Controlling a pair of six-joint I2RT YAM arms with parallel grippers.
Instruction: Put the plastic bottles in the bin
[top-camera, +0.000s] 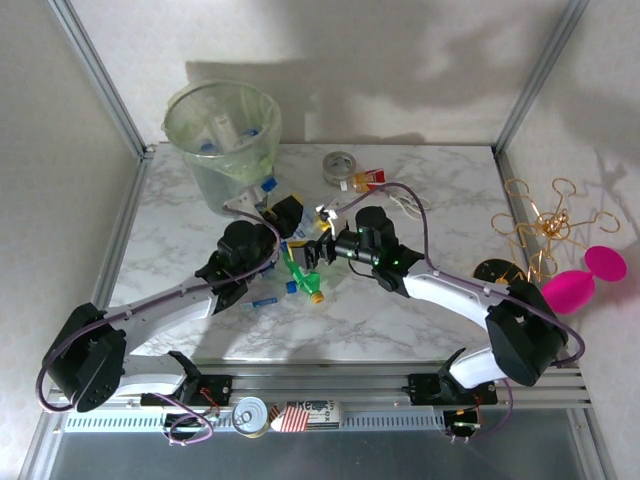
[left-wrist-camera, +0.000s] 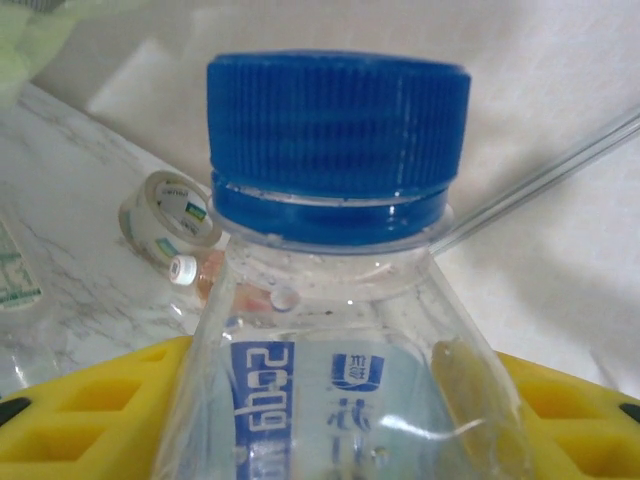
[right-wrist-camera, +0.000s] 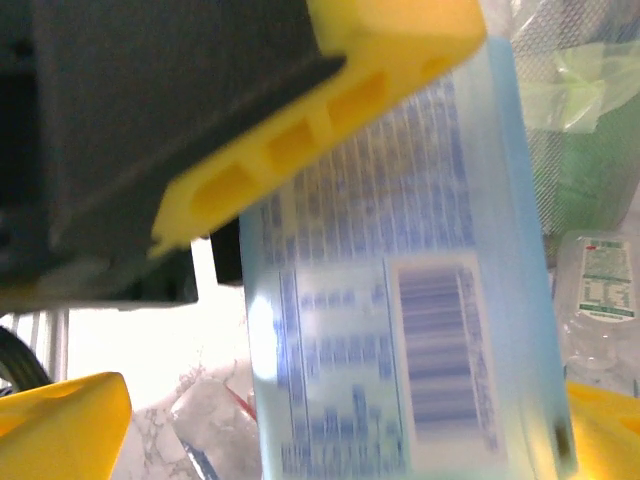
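Next, my left gripper rises outward over the bin's opening (top-camera: 222, 118) before it releases the clear bottle.
A clear plastic bottle (left-wrist-camera: 330, 330) with a blue cap (left-wrist-camera: 338, 140) and a pale blue label (right-wrist-camera: 400, 300) hangs above the table's middle, between both grippers. My left gripper (left-wrist-camera: 335, 400) is shut on its body, one yellow finger (left-wrist-camera: 90, 410) on each side. My right gripper (right-wrist-camera: 335, 430) is open around the same bottle, its yellow fingertips (right-wrist-camera: 60, 420) spread wide at either side. In the top view the left gripper (top-camera: 297, 222) and the right gripper (top-camera: 322, 248) meet just right of the bin (top-camera: 222, 140), which holds several bottles. A green bottle (top-camera: 303, 278) lies under the grippers.
A grey tape roll (top-camera: 340, 165) and a small orange item (top-camera: 368, 180) lie at the back. A flattened blue-labelled bottle (top-camera: 262, 300) lies by the left arm. A gold wire stand (top-camera: 545, 225) and a pink object (top-camera: 585, 280) sit off the right edge. A tin can (top-camera: 250, 415) rests at the front rail.
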